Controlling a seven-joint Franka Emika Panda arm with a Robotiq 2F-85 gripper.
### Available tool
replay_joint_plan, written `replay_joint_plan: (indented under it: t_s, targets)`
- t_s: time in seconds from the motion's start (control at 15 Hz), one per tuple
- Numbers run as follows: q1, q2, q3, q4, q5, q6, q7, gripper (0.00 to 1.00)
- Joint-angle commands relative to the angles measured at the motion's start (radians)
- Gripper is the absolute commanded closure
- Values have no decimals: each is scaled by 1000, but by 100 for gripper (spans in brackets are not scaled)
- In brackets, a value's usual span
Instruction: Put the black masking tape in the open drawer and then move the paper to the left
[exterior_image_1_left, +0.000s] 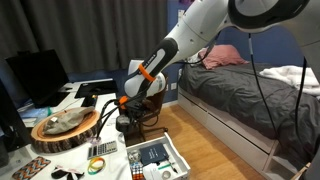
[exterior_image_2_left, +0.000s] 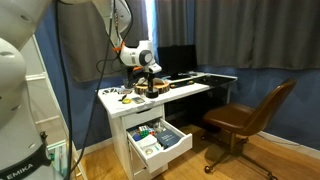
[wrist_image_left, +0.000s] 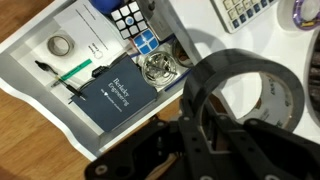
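The tape (exterior_image_1_left: 124, 126) will next go to my gripper's left in the wrist view and down to the drawer end with the silver roll (exterior_image_1_left: 166, 170) below. My gripper will release it there.
In the wrist view my gripper (wrist_image_left: 200, 125) is shut on the wall of the black masking tape (wrist_image_left: 245, 85), a black ring with a pale hole. It holds the tape in the air beside the desk edge, over the open white drawer (wrist_image_left: 30, 75). In both exterior views the gripper (exterior_image_1_left: 124, 116) (exterior_image_2_left: 148, 76) hangs just above desk height, with the tape (exterior_image_1_left: 124, 126) under it. The open drawer (exterior_image_1_left: 176, 158) (exterior_image_2_left: 176, 147) is pulled out below the desk. A white paper (exterior_image_1_left: 92, 91) lies on the desk behind the wooden slab.
The drawer holds a dark blue book (wrist_image_left: 118, 92), a Rubik's cube (wrist_image_left: 133, 22), a shiny metal piece (wrist_image_left: 160, 68), a small silver roll (wrist_image_left: 60, 45) and a green pen (wrist_image_left: 72, 72). A round wooden slab (exterior_image_1_left: 64, 130) and a calculator (wrist_image_left: 245, 8) are on the desk. A brown chair (exterior_image_2_left: 245, 120) and a bed (exterior_image_1_left: 250, 90) stand nearby.
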Motion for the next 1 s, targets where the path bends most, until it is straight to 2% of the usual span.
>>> replay_joint_plan:
  t_s: [0.0, 0.33, 0.47, 0.73, 0.93]
  targets:
    - [-39, -151, 5, -246, 58, 84, -30, 96]
    - [-110, -264, 11, -524, 115, 138, -102, 96]
    - [-129, -271, 3, -589, 126, 147, -120, 96]
    - [-140, -218, -14, -637, 130, 194, -114, 96]
    - [-105, -147, -36, -613, 107, 268, -92, 96]
